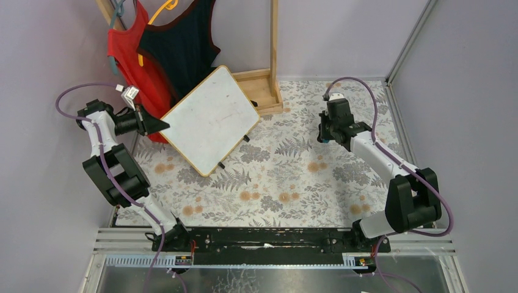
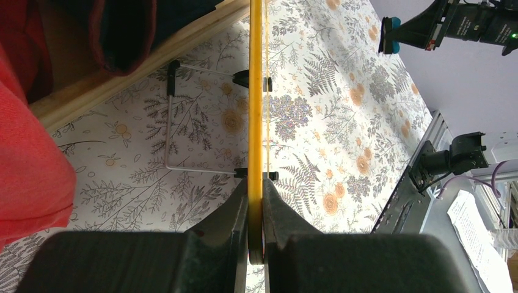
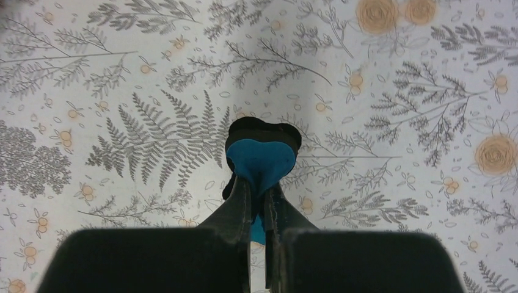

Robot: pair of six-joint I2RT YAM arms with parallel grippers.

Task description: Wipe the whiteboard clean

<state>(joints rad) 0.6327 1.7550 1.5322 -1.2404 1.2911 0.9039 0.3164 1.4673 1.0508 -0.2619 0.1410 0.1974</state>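
The right gripper moves straight down next and releases the blue eraser on the floral cloth by the orange flowers (image 1: pixel 317 152), since that cloth lies clear below.
A white whiteboard (image 1: pixel 211 119) with a wooden frame stands tilted on its wire stand at the back left, with faint marks on its face. My left gripper (image 1: pixel 162 124) is shut on its left corner; in the left wrist view the yellow board edge (image 2: pixel 255 110) runs up between my fingers, which form the left gripper (image 2: pixel 256 195). My right gripper (image 1: pixel 325 135) is shut on a blue eraser (image 3: pixel 261 157) with a black base, held above the floral cloth right of the board. The eraser also shows in the left wrist view (image 2: pixel 391 35).
A wooden rack (image 1: pixel 272 55) with a red shirt (image 1: pixel 131 55) and a dark top (image 1: pixel 183 46) stands behind the board. The board's wire stand (image 2: pixel 183 122) rests on the floral cloth (image 1: pixel 287 177). A black rail (image 1: pixel 269 239) runs along the near edge.
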